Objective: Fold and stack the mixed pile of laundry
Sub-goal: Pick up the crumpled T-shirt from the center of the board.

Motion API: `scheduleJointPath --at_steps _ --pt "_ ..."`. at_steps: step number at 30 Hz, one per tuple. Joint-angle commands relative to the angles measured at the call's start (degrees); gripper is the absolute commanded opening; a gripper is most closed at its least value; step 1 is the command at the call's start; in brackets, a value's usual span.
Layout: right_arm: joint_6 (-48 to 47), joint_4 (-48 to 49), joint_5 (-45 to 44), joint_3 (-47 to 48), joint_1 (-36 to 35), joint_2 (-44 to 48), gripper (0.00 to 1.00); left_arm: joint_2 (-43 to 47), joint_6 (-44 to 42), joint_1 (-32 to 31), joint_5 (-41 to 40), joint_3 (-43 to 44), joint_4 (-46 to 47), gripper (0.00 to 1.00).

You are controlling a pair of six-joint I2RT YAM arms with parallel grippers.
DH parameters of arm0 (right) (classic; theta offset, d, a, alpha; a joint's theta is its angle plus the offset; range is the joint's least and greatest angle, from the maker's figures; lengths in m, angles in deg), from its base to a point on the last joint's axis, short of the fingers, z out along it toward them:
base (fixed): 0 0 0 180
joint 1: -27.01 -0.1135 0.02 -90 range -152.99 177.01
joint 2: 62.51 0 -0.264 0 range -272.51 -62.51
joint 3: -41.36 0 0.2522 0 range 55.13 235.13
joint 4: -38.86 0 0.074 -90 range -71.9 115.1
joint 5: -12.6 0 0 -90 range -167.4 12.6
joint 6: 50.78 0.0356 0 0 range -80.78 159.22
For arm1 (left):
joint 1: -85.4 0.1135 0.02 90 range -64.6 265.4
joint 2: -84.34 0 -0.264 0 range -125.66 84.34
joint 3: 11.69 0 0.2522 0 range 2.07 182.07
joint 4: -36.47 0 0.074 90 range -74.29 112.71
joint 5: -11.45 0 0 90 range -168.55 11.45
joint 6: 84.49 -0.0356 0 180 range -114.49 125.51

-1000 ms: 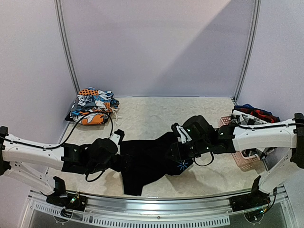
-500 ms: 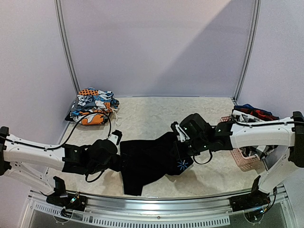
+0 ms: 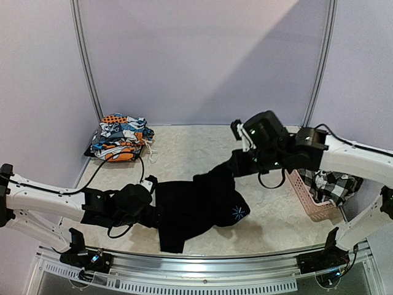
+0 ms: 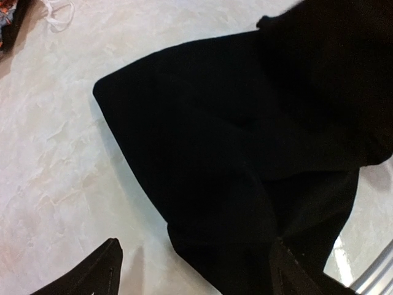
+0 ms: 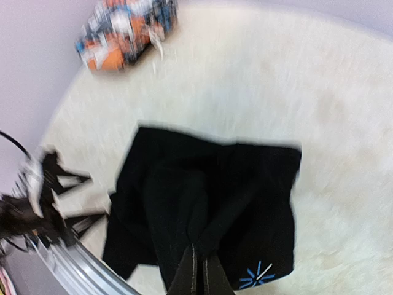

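The black garment's nearest side edge point(image 3: 162, 225) point(image 4: 193, 255) still lies below my left gripper's open fingers, so the gripper should first move down onto it and then close there.
A large plain black garment point(image 3: 190, 212) with a small blue-and-white star mark lies spread on the table near the front. My right gripper point(image 3: 237, 165) is raised above its far right part, shut on a pinched fold of the black cloth point(image 5: 202, 203) that hangs stretched down from it. Low at the garment's left edge, my left gripper point(image 3: 152, 192) stands open. In the left wrist view its fingers point(image 4: 105, 268) straddle the black cloth's point(image 4: 245, 141) lower edge without closing on it.
A folded stack of orange-blue-white printed pieces point(image 3: 120, 138) sits at the back left, with a white cord beside it. A pink perforated basket point(image 3: 307, 206) at the right holds a black-and-white checked garment point(image 3: 336, 183). The metal table rail point(image 3: 196, 270) runs along the front.
My right gripper has shut on the black garment and risen up and toward the back, drawing a fold of cloth up with it. The left gripper stayed low at the left edge.
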Motion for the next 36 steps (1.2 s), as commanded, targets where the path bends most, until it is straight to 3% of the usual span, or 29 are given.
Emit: scheduleJointPath --at_steps 1,10,13,15,18,19,26,36 --pt "-2.96 -6.87 -12.91 7.67 -0.10 6.68 0.00 -0.86 -0.92 0.68 6.65 0.01 -0.17 0.88" --pt "-0.88 -10.01 -31.19 9.18 -0.06 11.71 0.00 -12.29 -2.96 0.68 12.98 3.77 4.14 0.92" --pt "-0.55 -11.23 -34.41 9.01 0.02 13.66 0.00 -16.28 -3.71 0.76 13.59 5.10 4.88 0.87" --pt "-0.69 -11.39 -34.79 8.79 -0.04 14.59 0.00 -18.42 -4.06 0.76 13.73 6.19 5.66 0.68" --pt "-1.05 -11.83 -35.49 8.82 0.02 15.34 0.00 -20.72 -4.07 0.90 11.29 7.76 5.25 0.14" --pt "-1.12 -12.16 -35.93 8.91 0.02 15.60 0.00 -20.71 -3.90 0.89 9.63 8.46 3.74 0.01" --pt "-1.14 -13.69 -41.61 8.48 0.09 19.72 0.00 -10.82 -1.91 0.98 -4.77 8.91 -9.88 0.00" --pt "-6.56 -8.44 -42.52 8.11 0.56 25.31 0.00 5.56 0.33 1.42 -15.34 10.73 -23.04 0.00"
